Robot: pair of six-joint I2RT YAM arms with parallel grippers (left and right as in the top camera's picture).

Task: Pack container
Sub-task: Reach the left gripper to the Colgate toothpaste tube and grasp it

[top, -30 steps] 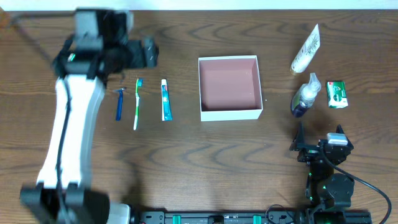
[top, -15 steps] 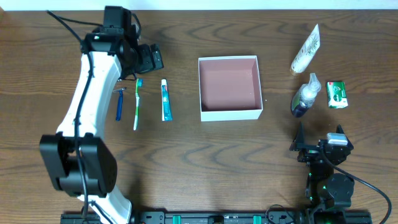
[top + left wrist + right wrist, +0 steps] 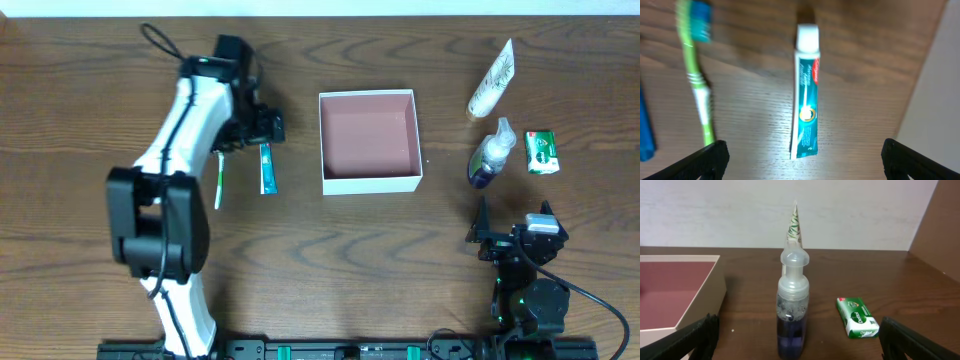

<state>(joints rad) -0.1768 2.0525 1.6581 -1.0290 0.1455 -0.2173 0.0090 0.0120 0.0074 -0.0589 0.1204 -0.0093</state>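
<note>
My left gripper lowers to the teal toothpaste tube next and grabs its body near the white cap [image 3: 266,151] [image 3: 807,78].
The container [image 3: 368,182] is a square box with white walls and a pink inside, at the table's middle; it also shows in the right wrist view [image 3: 690,307] and its wall in the left wrist view [image 3: 940,90]. My left gripper [image 3: 268,127] hangs open above the teal toothpaste tube [image 3: 267,170], which lies between its fingertips in the left wrist view [image 3: 805,107]. A green toothbrush [image 3: 699,95] lies left of it. My right gripper [image 3: 515,240] is open and empty, at rest below a purple pump bottle [image 3: 791,315] and a green soap bar [image 3: 857,317].
A blue razor [image 3: 645,135] lies left of the toothbrush, hidden under the arm overhead. A white tube [image 3: 492,80] lies at the back right, behind the bottle [image 3: 491,153] and soap [image 3: 541,151]. Bare wood lies between box and right-hand toiletries.
My left arm has come down, with only a small shift sideways, to just above the toothpaste tube. The right arm has not moved.
</note>
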